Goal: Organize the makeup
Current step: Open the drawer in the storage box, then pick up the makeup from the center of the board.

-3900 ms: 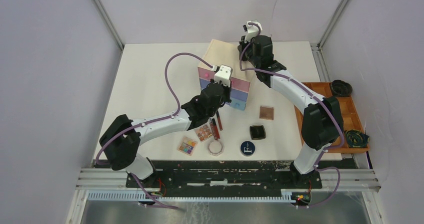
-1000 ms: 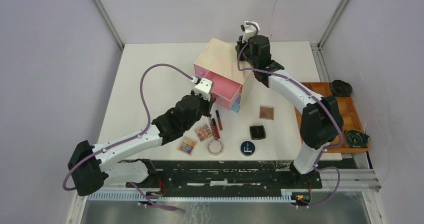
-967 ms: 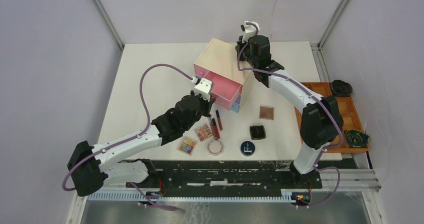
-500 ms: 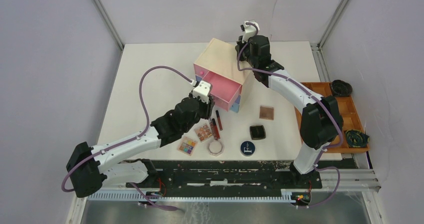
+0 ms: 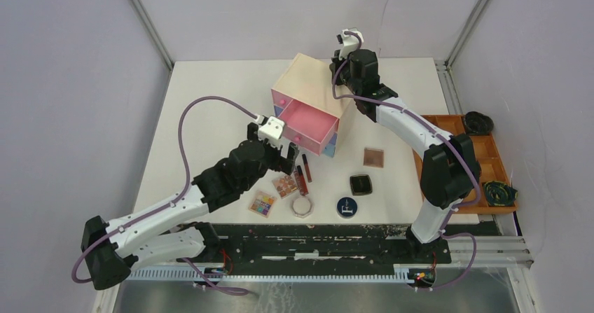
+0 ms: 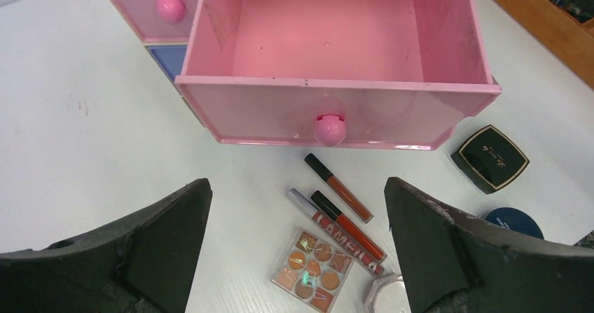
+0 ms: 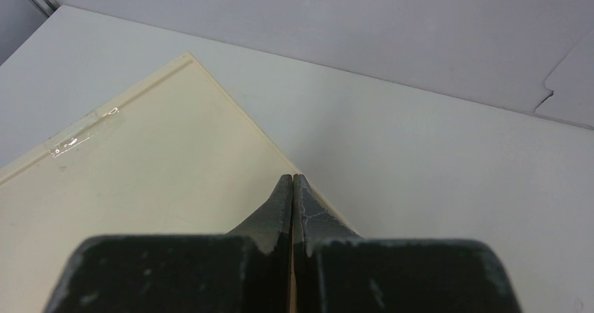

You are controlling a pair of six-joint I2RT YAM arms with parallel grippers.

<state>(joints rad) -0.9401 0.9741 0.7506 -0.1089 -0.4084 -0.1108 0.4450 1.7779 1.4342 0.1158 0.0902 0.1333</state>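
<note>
My left gripper moves back and down over the colourful palette (image 5: 263, 204) next, since the palette lies below it, nearer my base, and the pink drawer is open and empty.
The pink drawer (image 6: 336, 33) of the beige box (image 5: 308, 82) stands pulled out and empty. My left gripper (image 6: 298, 187) hangs wide open just in front of its knob (image 6: 329, 129), holding nothing. Below it on the table lie slim red tubes (image 6: 348, 224), an orange-toned palette (image 6: 313, 267) and the pale octagonal jar (image 5: 303, 206). A colourful palette (image 5: 263, 203) lies further left. The black compact (image 5: 361, 184), round blue compact (image 5: 346, 206) and brown compact (image 5: 373, 157) sit to the right. My right gripper (image 7: 292, 176) is shut, its tips at the box's back top edge.
An orange-brown tray (image 5: 490, 162) with dark coiled items stands at the right table edge. A second pink drawer knob (image 6: 170, 8) and a blue drawer front (image 6: 168, 57) show left of the open drawer. The left arm's purple cable loops over the table's left half.
My left gripper let go of the drawer knob, opened wide and drew back toward the near side. The drawer is now pulled out. The right arm has not moved.
</note>
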